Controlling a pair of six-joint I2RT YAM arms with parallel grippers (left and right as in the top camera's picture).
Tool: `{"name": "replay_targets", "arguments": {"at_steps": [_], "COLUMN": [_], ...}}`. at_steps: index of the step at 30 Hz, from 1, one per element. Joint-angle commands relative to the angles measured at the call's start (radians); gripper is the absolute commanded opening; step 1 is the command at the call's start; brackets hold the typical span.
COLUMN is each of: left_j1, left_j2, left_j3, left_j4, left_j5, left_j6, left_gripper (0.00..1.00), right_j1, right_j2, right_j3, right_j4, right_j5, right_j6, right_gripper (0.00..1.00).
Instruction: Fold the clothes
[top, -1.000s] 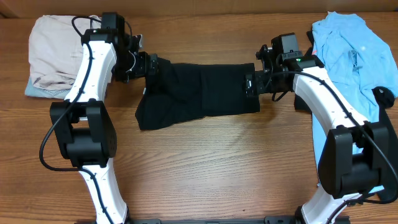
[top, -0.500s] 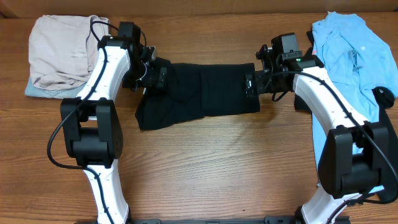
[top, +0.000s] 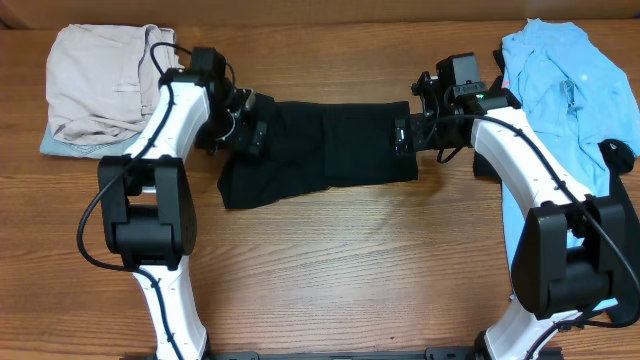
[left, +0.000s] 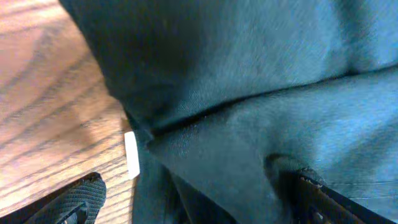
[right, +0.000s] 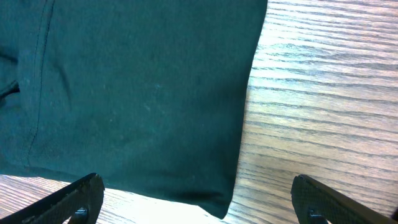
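Note:
I will next lower my left gripper slightly onto the black garment's fold beside the white tag (left: 131, 154) and close.
A black garment (top: 320, 150) lies spread across the middle of the table. It fills the left wrist view (left: 249, 93), where it shows a fold and a small white tag (left: 131, 154). My left gripper (top: 250, 128) is low over the garment's left end, and its fingers (left: 199, 208) are wide apart with fabric between them. My right gripper (top: 402, 135) is over the garment's right end. It is open (right: 205, 208) and straddles the garment's corner (right: 143, 93) and bare wood.
A folded beige pile (top: 95, 80) on a pale blue piece sits at the back left. A light blue shirt (top: 570, 80) lies crumpled at the back right, with a dark item (top: 620, 155) at its edge. Bare wood table (top: 350, 260) lies in front.
My left arm has swung right, away from the beige pile, and onto the black garment's left end. The right arm has not moved.

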Motion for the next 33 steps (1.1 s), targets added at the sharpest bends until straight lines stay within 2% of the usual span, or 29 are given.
{"name": "replay_targets", "arguments": {"at_steps": [1,10,14,29,32,33], "left_j1": [0.001,0.0,0.0,-0.001,-0.001,-0.002], "left_j2": [0.008,0.008,0.008,0.009,0.009,0.009], "left_j3": [-0.04,-0.071,-0.072,-0.171,-0.174,-0.174], "left_j4": [0.026,0.082,0.083,0.187,0.187,0.181], "left_j5": [-0.006,-0.005,-0.004,-0.023,-0.01,0.013], "left_j6": [0.042,0.048,0.045,0.04,0.04,0.039], "left_gripper": [1.0,1.0,0.96,0.98,0.94,0.82], "right_j1": [0.003,0.003,0.003,0.003,0.003,0.003], "right_j2": [-0.021,-0.021,-0.021,-0.021,-0.021,-0.021], "right_j3": [0.013,0.013,0.013,0.013,0.013,0.013], "right_j4": [0.005,0.005,0.005,0.004,0.005,0.005], "right_j5": [-0.006,-0.005,-0.005,-0.005,-0.005,-0.005], "right_j6": [-0.004,-0.004,-0.004,-0.004,-0.004,-0.004], "right_gripper": [1.0,1.0,1.0,1.0,1.0,1.0]}}
